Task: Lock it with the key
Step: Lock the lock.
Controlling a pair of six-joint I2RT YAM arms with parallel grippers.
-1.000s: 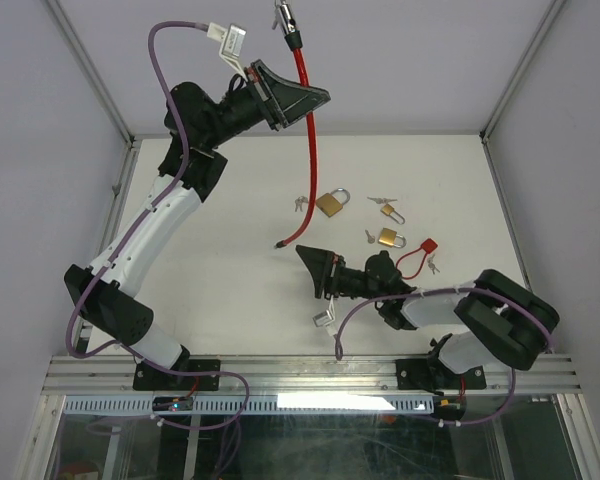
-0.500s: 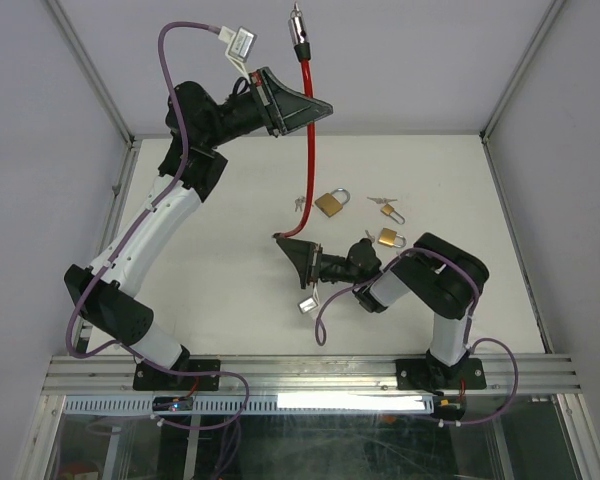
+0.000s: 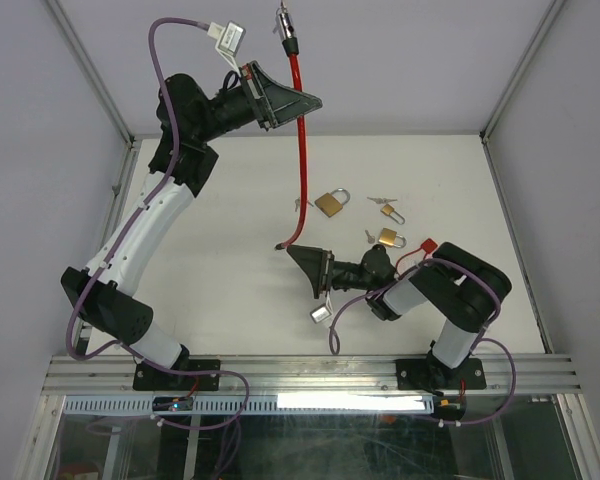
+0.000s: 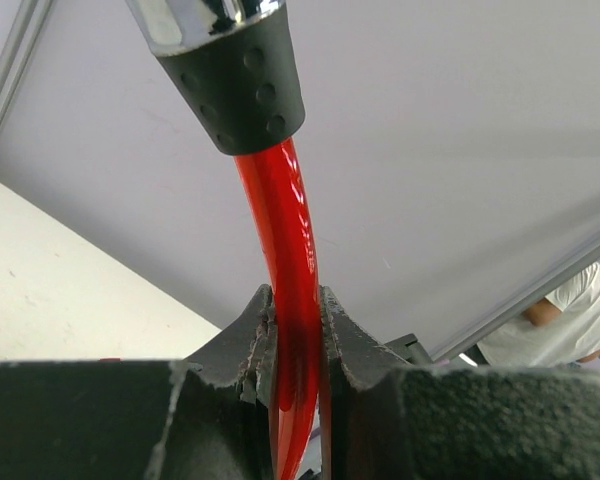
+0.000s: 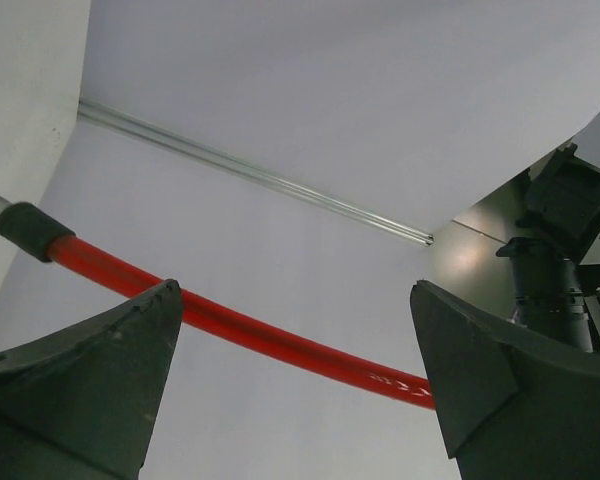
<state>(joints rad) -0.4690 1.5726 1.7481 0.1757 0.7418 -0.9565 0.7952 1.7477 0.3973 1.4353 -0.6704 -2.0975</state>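
Observation:
My right gripper slides to the left in the top view next, around the cable's lower red part (image 3: 297, 234) (image 5: 285, 343), since that part crosses just beyond my open fingertips.
My left gripper (image 3: 305, 100) is raised high at the back and shut on a red cable lock (image 3: 300, 150). The cable hangs down; its black lower tip (image 3: 280, 245) is near the table. Its black and chrome head (image 3: 287, 28) sticks up above the jaws. In the left wrist view the red cable (image 4: 285, 260) is pinched between the fingers. My right gripper (image 3: 302, 262) is open, low over the table, just beside the cable's lower end. In the right wrist view the cable (image 5: 270, 335) crosses beyond the open fingers, not touched. Keys (image 3: 378, 200) lie on the table.
A brass padlock (image 3: 330, 203) lies mid-table with small keys (image 3: 300, 204) beside it. A smaller brass padlock (image 3: 390, 238) and a red-tagged lock (image 3: 425, 248) lie to the right. Grey walls close the table at the back and both sides.
My right gripper swung left toward the cable's lower end, then shifted slightly right. The left gripper moved a little with the cable, whose head swung slightly left.

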